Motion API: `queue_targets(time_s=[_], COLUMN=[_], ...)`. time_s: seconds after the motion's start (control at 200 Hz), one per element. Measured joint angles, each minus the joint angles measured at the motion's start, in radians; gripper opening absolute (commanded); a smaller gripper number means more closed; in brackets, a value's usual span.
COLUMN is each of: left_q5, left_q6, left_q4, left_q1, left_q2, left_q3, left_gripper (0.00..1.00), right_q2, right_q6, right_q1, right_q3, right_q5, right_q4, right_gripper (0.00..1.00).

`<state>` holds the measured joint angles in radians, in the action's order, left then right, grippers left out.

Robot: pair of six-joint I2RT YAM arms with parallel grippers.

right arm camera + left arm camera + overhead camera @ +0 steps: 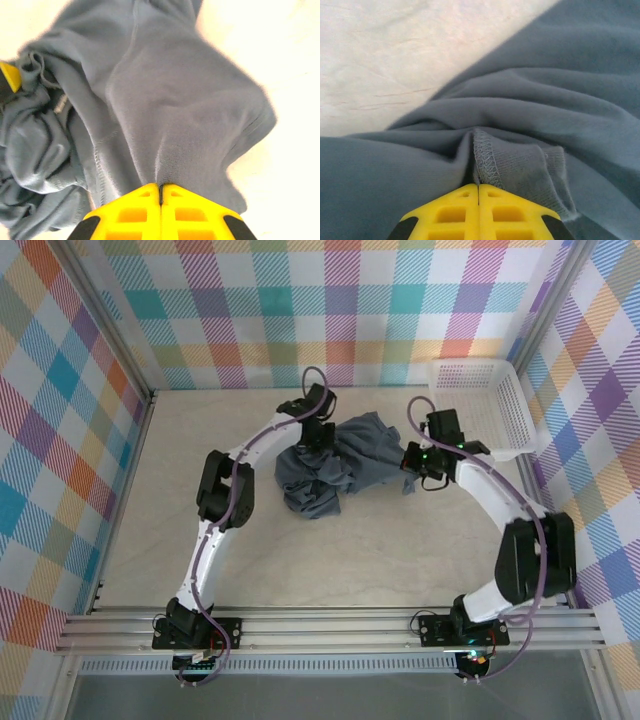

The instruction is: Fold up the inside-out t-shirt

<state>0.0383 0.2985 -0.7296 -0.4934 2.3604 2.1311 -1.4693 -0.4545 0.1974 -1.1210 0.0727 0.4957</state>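
My left gripper holds a pinched fold, and the t-shirt (335, 465) lies crumpled. Next, it needs to rise, pull the fold away from my right gripper and lower partway to let go of it while still above the tabletop.
The inside-out t-shirt (335, 465) lies crumpled in a dark slate-grey heap at the middle of the table, stitched seams showing. My left gripper (318, 437) sits at the heap's upper left edge. In the left wrist view its yellow fingers (465, 210) are pressed together, pinching a fold of the t-shirt (520, 150) beside an overlocked hem. My right gripper (408, 458) is at the heap's right edge. Its yellow fingers (175, 212) are also closed, with the t-shirt's cloth (170, 100) bunched into the seam between them and pulled into taut creases.
A white mesh basket (510, 395) stands at the back right corner against the checked wall. Bare beige tabletop (330, 560) stretches in front of the heap and to its left. Aluminium frame rails (330, 630) run along the near edge by the arm bases.
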Motion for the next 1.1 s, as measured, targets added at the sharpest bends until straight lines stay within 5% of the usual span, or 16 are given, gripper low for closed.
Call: queue_targets(time_s=[0.14,0.325,0.53,0.835,1.1], left_q5=[-0.023,0.038,-0.015,-0.188,-0.069], left_q6=[0.0,-0.002,-0.035,-0.072,-0.048], left_q4=[-0.036,-0.003,0.135,0.242,0.172], left_q1=[0.095,0.224,0.221,0.181,0.199], left_q2=[-0.185,-0.692,-1.083,-1.133,-0.945], left_q3=[-0.023,-0.109,-0.243,-0.325,-0.166], left_gripper=[0.0,0.0,0.0,0.0,0.0], right_q2=[0.135,0.309,0.439,0.571,0.417], right_q6=[-0.041,-0.089,-0.087,0.007,0.006], right_q1=[-0.067,-0.133,-0.14,-0.147,-0.151], right_q3=[-0.047,-0.157,-0.283,-0.341,-0.499], right_q5=[-0.032,-0.093,-0.095,0.165,0.053], right_q4=[0.042,0.063,0.056,-0.105,-0.007], right_gripper=[0.0,0.0,0.0,0.0,0.0])
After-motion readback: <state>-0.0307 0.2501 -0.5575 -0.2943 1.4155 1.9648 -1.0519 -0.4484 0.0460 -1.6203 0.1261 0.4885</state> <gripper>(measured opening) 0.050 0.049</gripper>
